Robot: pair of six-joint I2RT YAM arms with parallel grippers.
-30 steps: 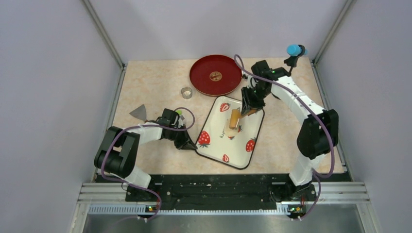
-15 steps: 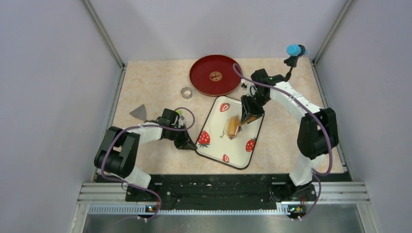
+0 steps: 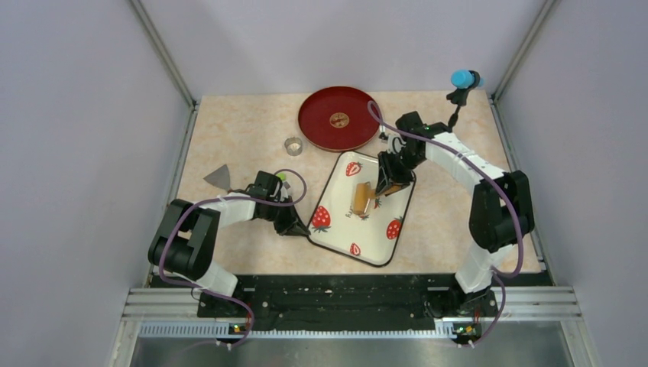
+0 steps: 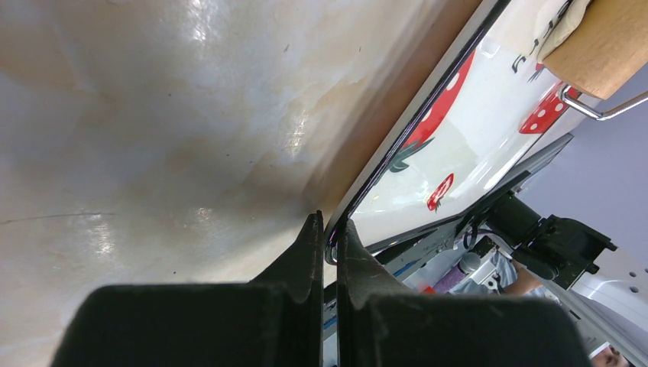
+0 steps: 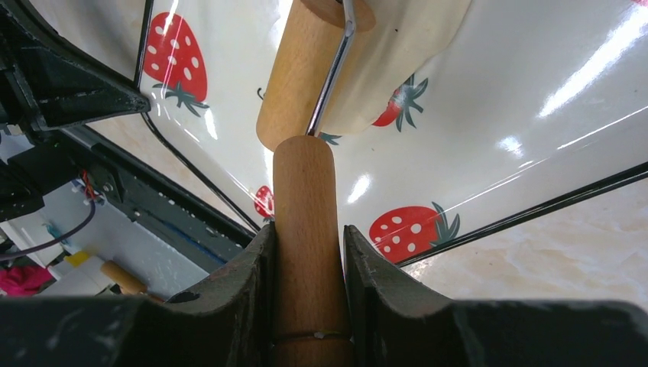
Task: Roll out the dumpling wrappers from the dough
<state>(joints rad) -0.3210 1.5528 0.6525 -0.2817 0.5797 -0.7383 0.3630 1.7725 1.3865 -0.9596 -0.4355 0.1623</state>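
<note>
The dough (image 5: 401, 73) is thin, so my right gripper will rise and lower the roller onto bare tabletop to its right in the top view for release.
The dough (image 5: 401, 73) is a thin pale cream sheet on the strawberry tray (image 3: 336, 229), partly under the tan wooden roller (image 3: 359, 196). My right gripper (image 5: 306, 245) is shut on the roller's wooden handle (image 5: 304, 191) and stands over the tray's far right part (image 3: 393, 177). The roller's barrel (image 5: 302, 73) lies across the dough. My left gripper (image 4: 328, 233) is shut on the tray's black rim (image 4: 413, 130) at its left edge (image 3: 296, 226). The dough's edge also shows in the left wrist view (image 4: 562, 34). No round wrapper disc is in view.
A red round plate (image 3: 338, 118) lies at the back. A small metal ring (image 3: 293, 144) stands to its left. A grey triangular scraper (image 3: 218, 176) lies at the left. A blue-capped stand (image 3: 462, 79) is at the back right corner.
My right gripper has lowered the roller onto the dough. The left arm and the tray have not moved.
</note>
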